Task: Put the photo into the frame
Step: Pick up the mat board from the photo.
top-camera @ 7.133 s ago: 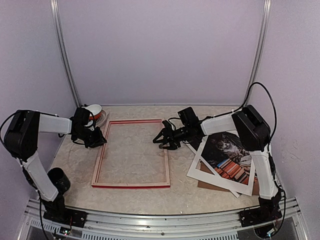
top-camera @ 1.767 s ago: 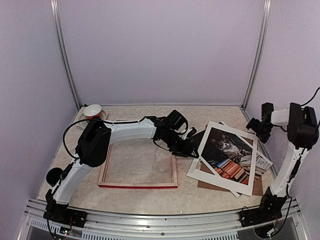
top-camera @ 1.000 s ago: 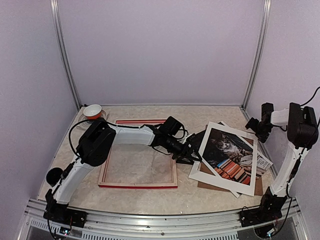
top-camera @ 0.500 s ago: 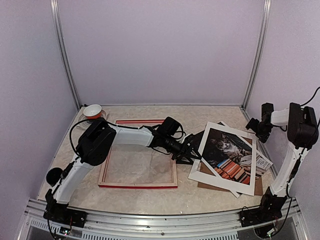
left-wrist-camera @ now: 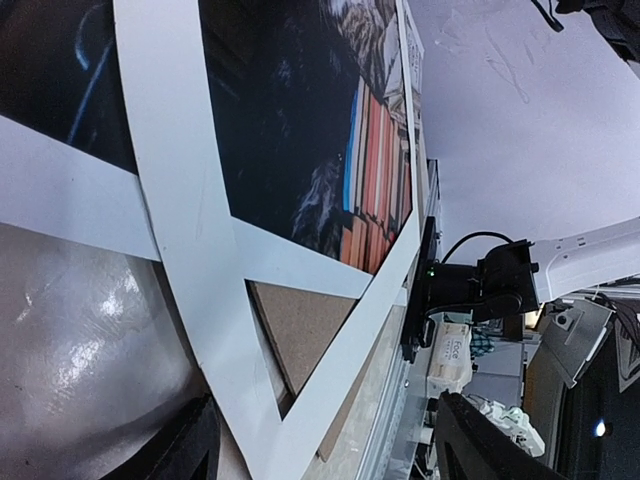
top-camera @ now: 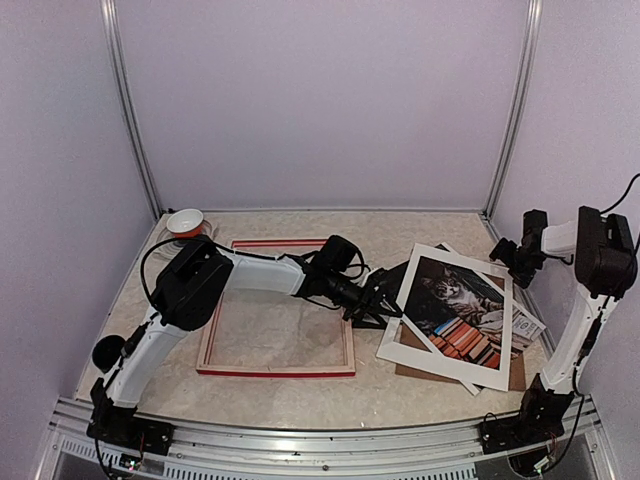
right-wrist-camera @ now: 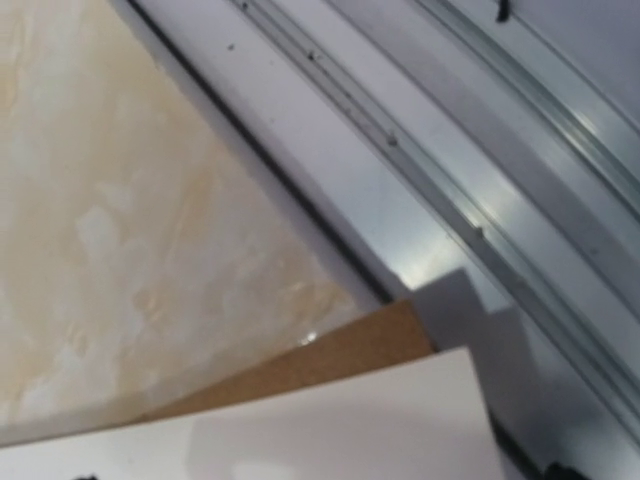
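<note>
Next, the left gripper stays almost in place and draws its open fingers together, because the part of the mat nearest the frame already stands between them.
The photo [top-camera: 455,300], a grey cat on stacked books with a white border, lies face up at the right on other sheets. In the left wrist view the photo [left-wrist-camera: 290,130] fills the top. The frame [top-camera: 208,320] lies left of it, pale wood back up with red edges. My left gripper [top-camera: 383,312] reaches across the frame's right rail to the photo's left edge. Its fingers [left-wrist-camera: 190,450] stand wide apart and open, holding nothing. My right gripper [top-camera: 508,252] hovers open by the photo's far right corner. Its view shows a white sheet corner [right-wrist-camera: 330,420].
A brown backing board [top-camera: 415,365] and a second white-bordered sheet [top-camera: 400,345] lie under the photo. A printed leaflet [top-camera: 528,325] pokes out at the right. A white bowl [top-camera: 185,222] stands at the back left. Walls and metal posts close in the table.
Since the oldest frame the left arm has crossed the frame to the photo and the right arm has drawn back to the far right. In the last second almost nothing has moved.
</note>
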You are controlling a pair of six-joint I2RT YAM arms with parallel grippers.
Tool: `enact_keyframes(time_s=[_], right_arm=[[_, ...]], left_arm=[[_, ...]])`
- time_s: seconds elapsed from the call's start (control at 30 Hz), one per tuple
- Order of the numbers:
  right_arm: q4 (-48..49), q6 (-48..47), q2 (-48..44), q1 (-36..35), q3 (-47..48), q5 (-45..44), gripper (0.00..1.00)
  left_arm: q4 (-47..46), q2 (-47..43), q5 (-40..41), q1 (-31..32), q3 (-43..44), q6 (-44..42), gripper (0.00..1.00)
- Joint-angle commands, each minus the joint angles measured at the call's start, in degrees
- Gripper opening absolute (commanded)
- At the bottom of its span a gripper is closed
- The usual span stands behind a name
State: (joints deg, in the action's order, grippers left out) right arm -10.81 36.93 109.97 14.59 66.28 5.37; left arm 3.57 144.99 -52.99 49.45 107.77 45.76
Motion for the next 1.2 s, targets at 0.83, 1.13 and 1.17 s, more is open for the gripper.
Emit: enact_keyframes(time_s=[0.83,1.13,1.17], right_arm=[[6.19,1.30,-3.04,0.53,-3.44,8.08,0.96],[6.40,1.63,-3.19,0.53,-3.61,8.82,0.96],[6.53,1.70,-3.22,0.55,-3.68,8.91,0.96]], left_arm=[[-18.21,1.40,-1.42,-0.32,-2.95,15.30,0.55],[-6.66,2.10,3.60,-0.60,0.87,8.54,0.30],[-6.32,2.14,3.80,-0.59,0.92,8.32,0.25]])
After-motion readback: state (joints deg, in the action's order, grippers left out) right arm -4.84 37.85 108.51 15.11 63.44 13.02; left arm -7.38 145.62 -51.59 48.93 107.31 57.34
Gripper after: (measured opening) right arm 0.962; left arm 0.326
